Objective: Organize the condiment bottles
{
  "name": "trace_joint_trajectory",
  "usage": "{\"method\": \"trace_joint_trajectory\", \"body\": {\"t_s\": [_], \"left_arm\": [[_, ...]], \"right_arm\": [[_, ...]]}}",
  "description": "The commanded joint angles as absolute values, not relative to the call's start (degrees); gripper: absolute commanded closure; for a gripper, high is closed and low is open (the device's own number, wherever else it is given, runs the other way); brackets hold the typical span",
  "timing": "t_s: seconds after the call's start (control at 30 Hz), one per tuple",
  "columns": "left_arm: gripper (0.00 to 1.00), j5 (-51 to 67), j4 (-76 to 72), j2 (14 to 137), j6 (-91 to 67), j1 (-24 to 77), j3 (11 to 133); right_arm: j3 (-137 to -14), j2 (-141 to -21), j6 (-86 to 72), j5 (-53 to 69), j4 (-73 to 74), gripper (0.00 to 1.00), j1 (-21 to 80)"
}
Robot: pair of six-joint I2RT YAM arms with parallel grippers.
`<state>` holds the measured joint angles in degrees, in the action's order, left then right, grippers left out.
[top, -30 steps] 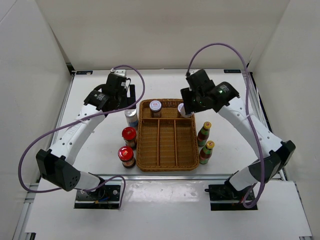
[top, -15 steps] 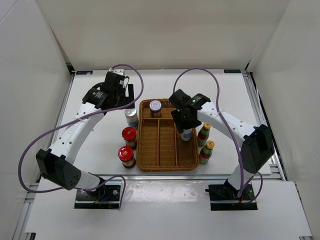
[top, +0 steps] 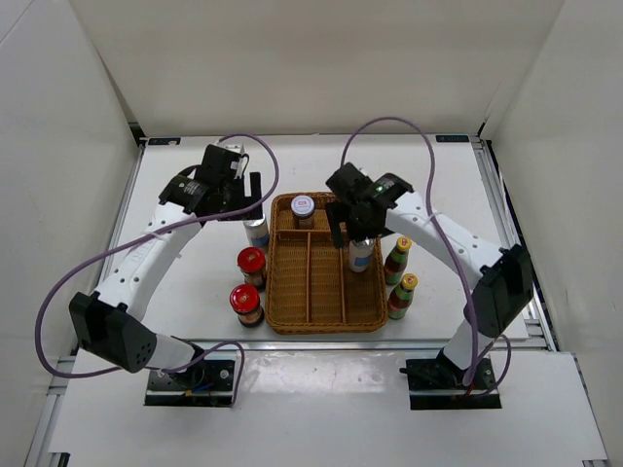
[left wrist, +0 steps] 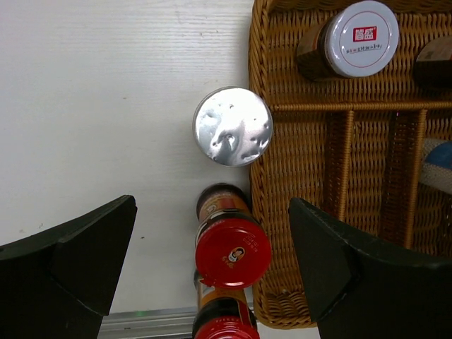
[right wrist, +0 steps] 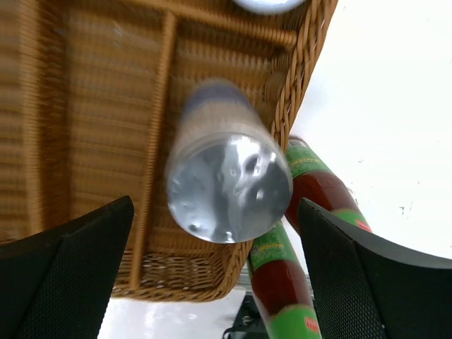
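The bottle with the silver lid beside the tray still stands outside the tray on the tabletop, so the left gripper will next go down with its fingers open on both sides of the silver lid.
A silver-lidded bottle stands in the right long compartment of the wicker tray. My right gripper hovers over it, open, with its fingers wide on either side and not touching it; the top view shows this gripper just behind the bottle. My left gripper is open above a silver-lidded bottle that stands on the table against the tray's left edge. Two red-lidded jars stand in front of it. A white-lidded jar sits in the tray's back compartment.
Two yellow-capped, green-labelled sauce bottles stand on the table close to the tray's right edge. White walls enclose the table on three sides. The tray's left and middle long compartments hold nothing.
My right gripper carried a silver-lidded bottle from the tray's back right forward into the right long compartment, then opened and let it go. The left arm has barely moved.
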<state>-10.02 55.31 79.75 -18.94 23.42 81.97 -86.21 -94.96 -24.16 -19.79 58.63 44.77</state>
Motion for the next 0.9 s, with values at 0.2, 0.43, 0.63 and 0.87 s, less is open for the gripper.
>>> {"method": "trace_joint_trajectory", "body": {"t_s": [0.2,0.43,0.63,0.87], "left_arm": [[0.0,-5.19,50.89,84.98,-19.94,23.29,79.72],[0.0,-5.19,50.36,92.46,-21.8,23.29,82.35],[0.08,-6.33,50.36,94.57,-22.32,23.82,84.1],[0.77,-9.92,53.52,89.05,-21.8,25.75,92.18]], "right_arm": [[-108.45,-85.0,-22.68,-21.71,68.55,0.0,45.62],[-113.81,-82.62,-20.48,-20.57,74.69,0.0,45.62],[-109.79,-76.39,-20.48,-21.09,74.63,0.0,45.62],[-107.31,-73.22,-19.42,-23.73,74.0,0.0,45.62]]}}
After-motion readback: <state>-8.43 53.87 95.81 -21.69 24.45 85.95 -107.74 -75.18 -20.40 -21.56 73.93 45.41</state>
